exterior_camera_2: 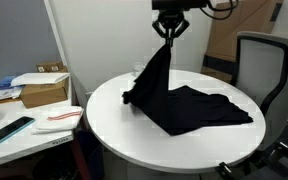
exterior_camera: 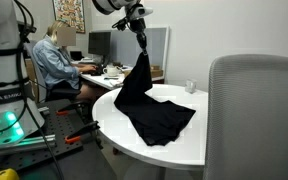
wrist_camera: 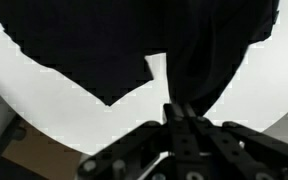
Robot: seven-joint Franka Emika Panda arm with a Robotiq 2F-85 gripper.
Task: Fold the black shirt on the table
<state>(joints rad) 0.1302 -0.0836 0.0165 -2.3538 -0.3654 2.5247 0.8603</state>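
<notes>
My gripper needs to bring the lifted fold toward the grey chair, over the shirt's flat part (exterior_camera_2: 222,108) lying that way, then go down slightly and let go.
The black shirt (exterior_camera: 152,108) lies partly on the round white table (exterior_camera: 189,145), with one part pulled up into a hanging drape. It shows in both exterior views (exterior_camera_2: 189,105). My gripper (exterior_camera_2: 170,33) is shut on the top of the lifted fabric, well above the table's far side (exterior_camera: 141,43). In the wrist view the fingers (wrist_camera: 181,108) pinch the cloth (wrist_camera: 104,45), which hangs down over the white table (wrist_camera: 44,95).
A grey office chair (exterior_camera: 254,115) stands close to the table; it also shows in an exterior view (exterior_camera_2: 264,65). A seated person in a blue shirt (exterior_camera: 52,62) works at a desk with monitors (exterior_camera: 99,45). A side desk with boxes (exterior_camera_2: 39,90) and a phone (exterior_camera_2: 9,129) stands nearby.
</notes>
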